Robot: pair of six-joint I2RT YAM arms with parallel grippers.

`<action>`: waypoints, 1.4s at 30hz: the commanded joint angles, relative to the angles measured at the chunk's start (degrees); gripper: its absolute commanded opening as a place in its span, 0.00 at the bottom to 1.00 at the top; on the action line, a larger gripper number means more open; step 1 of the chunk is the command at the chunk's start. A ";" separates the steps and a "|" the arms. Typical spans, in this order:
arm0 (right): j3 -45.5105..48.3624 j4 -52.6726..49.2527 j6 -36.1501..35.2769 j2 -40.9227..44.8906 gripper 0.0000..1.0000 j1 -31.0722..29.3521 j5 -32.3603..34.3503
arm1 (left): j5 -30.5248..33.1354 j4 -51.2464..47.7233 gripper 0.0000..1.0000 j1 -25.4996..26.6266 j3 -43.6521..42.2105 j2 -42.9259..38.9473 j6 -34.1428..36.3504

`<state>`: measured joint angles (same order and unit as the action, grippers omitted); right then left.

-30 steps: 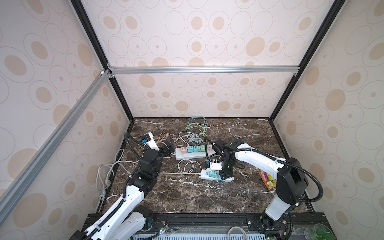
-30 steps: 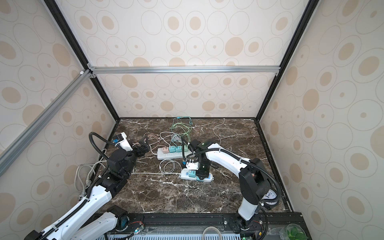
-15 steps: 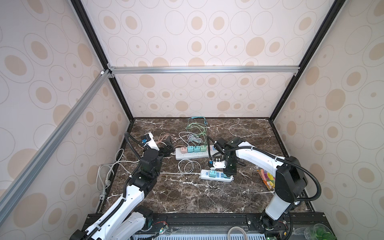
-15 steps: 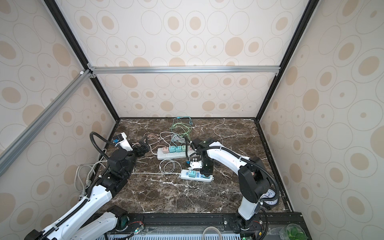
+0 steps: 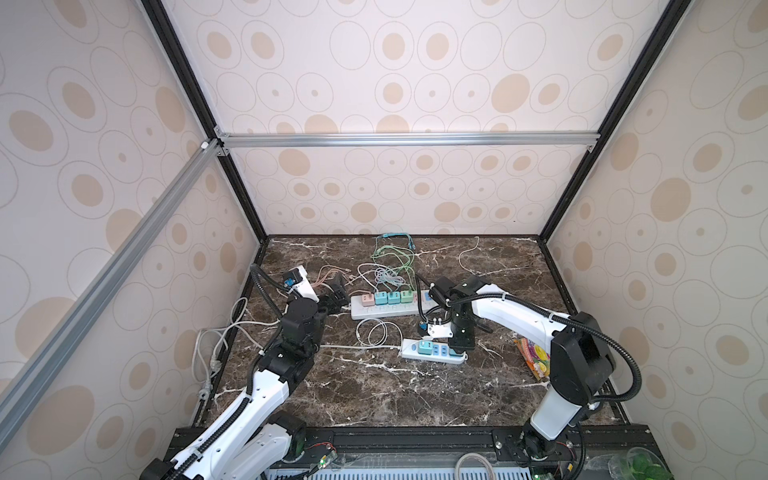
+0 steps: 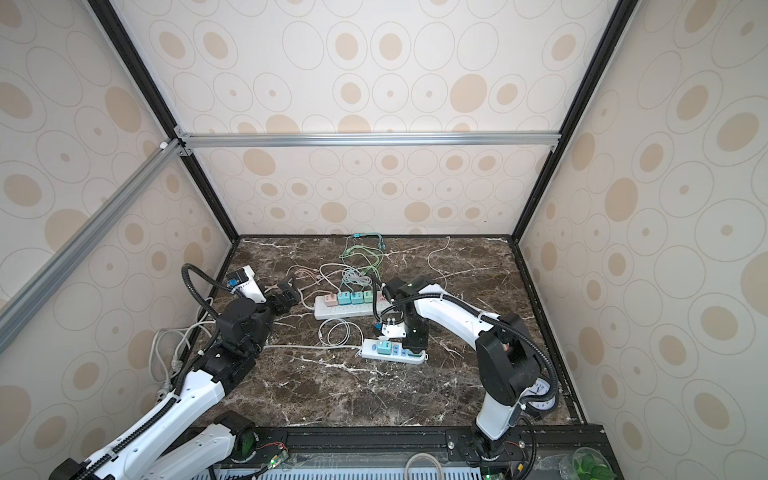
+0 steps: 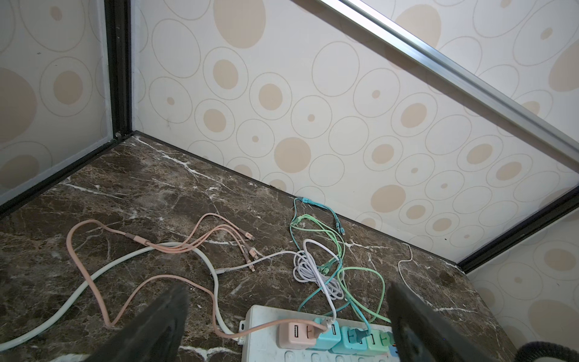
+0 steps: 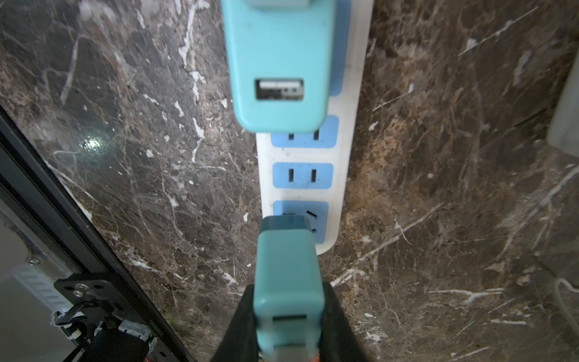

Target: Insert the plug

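Note:
The teal plug (image 8: 286, 269) goes down into the last blue socket (image 8: 315, 218) next and my right gripper releases it, since that open socket lies just below the gripper.
My right gripper (image 8: 288, 316) is shut on a teal plug (image 8: 286, 269), a small block-shaped charger. The plug's front end hangs over the last blue socket (image 8: 316, 216) at the end of the small white power strip (image 8: 347, 175). Another teal charger (image 8: 279, 62) sits in that strip further along. In both top views the right gripper (image 5: 459, 345) (image 6: 413, 345) points down at the right end of this strip (image 5: 411, 349) (image 6: 370, 351). My left gripper (image 7: 286, 286) (image 5: 336, 297) is open and empty, by the left end of the long strip (image 7: 266, 348) (image 5: 384, 311).
Several coloured chargers fill the long strip, and tangled cables (image 5: 390, 270) lie behind it. A white cable coil (image 5: 374, 332) lies between the strips. White cords (image 5: 216, 345) hang by the left wall. A colourful packet (image 5: 536, 357) and a clock (image 6: 540, 392) lie at the right.
My right gripper has carried the teal plug rightward along the small strip to its end socket and come lower. The left arm has stayed still.

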<state>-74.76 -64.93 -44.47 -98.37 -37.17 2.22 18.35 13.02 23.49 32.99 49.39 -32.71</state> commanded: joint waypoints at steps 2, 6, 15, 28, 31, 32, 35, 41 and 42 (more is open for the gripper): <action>1.50 -0.96 -1.58 -0.22 0.00 0.16 1.01 | 0.64 -0.46 0.98 -0.52 -0.11 -0.43 0.28; 1.90 -0.14 -1.25 -0.99 0.00 0.17 0.26 | 0.64 -0.40 0.98 -0.46 -0.30 -0.28 0.16; 6.13 2.00 -0.78 -2.15 0.00 -0.56 2.06 | 0.89 -0.45 0.98 -0.52 -0.39 -0.26 0.28; 7.83 4.06 -5.43 0.26 0.00 -4.41 3.76 | 2.02 -0.82 0.98 -0.52 -0.28 -0.24 0.28; 7.52 5.49 -7.72 0.63 0.00 -5.52 3.29 | 2.46 -1.08 0.98 -0.57 -0.47 -0.82 0.28; 7.34 6.12 -8.32 0.64 0.00 -5.79 3.30 | 2.56 -1.20 0.98 -0.55 -0.56 -0.99 0.28; 6.60 8.12 -10.03 -0.17 0.00 -6.16 3.55 | 2.80 -1.45 0.98 -0.53 -0.56 -1.30 0.28; 5.02 9.05 -11.04 -1.36 0.03 -6.48 2.23 | 3.40 -2.23 0.98 -0.53 -0.25 -1.79 0.80; 4.82 8.85 -10.75 -1.38 0.05 -6.45 1.94 | 3.45 -2.34 0.98 -0.50 -0.23 -1.76 0.93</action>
<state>-70.00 -57.36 -53.04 -97.51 -42.39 7.79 20.16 11.38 23.44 32.38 48.53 -32.69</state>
